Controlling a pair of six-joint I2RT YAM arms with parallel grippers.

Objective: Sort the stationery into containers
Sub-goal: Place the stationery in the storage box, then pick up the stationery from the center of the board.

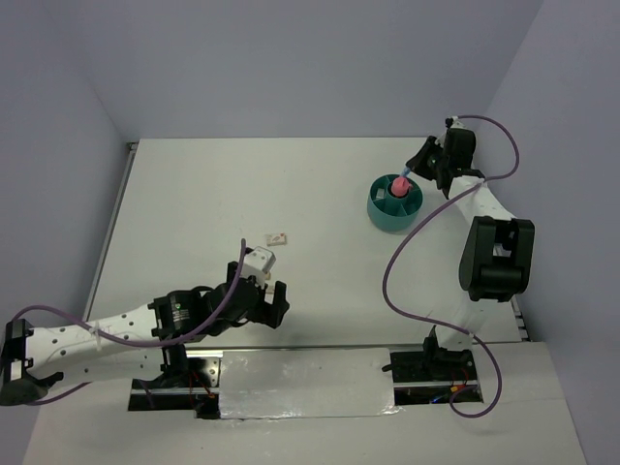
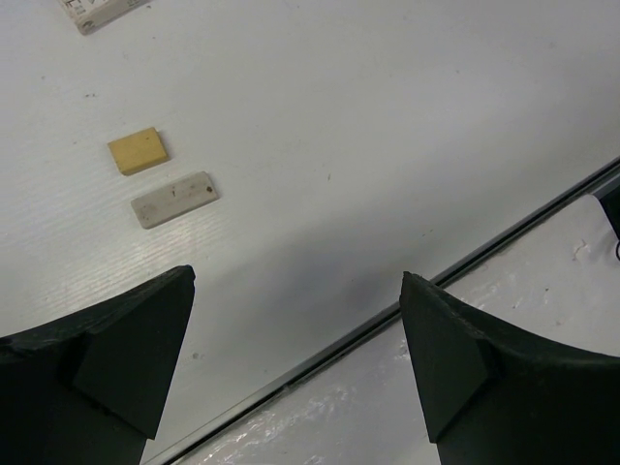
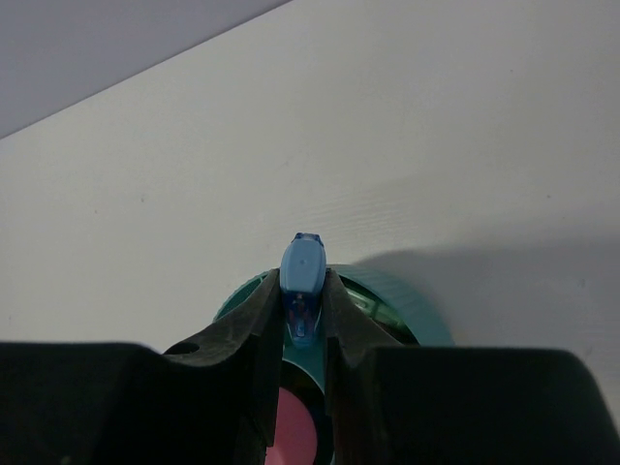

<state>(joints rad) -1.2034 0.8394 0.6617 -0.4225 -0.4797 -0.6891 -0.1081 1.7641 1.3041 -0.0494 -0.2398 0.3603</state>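
Note:
The longer beige eraser block lies slanted to the open fingers, so I need to turn my left gripper down and toward the left in the wrist view onto it next.
My right gripper (image 3: pixel 302 291) is shut on a blue capsule-shaped piece (image 3: pixel 301 274) and holds it over the round teal tub (image 3: pixel 417 312). In the top view that gripper (image 1: pixel 415 172) hovers at the tub's (image 1: pixel 387 217) far right rim. A pink-capped item (image 1: pixel 398 185) stands in the tub's centre; it also shows in the right wrist view (image 3: pixel 295 434). My left gripper (image 2: pixel 295 295) is open and empty above the table's near edge. A beige eraser block (image 2: pixel 138 151) and a grey-white eraser block (image 2: pixel 174 200) lie ahead of it to the left.
A white labelled eraser (image 1: pixel 278 236) lies on the table beyond the left wrist; its corner shows in the left wrist view (image 2: pixel 100 12). A dark seam (image 2: pixel 407 305) marks the table's near edge. Cables loop beside the right arm (image 1: pixel 496 254).

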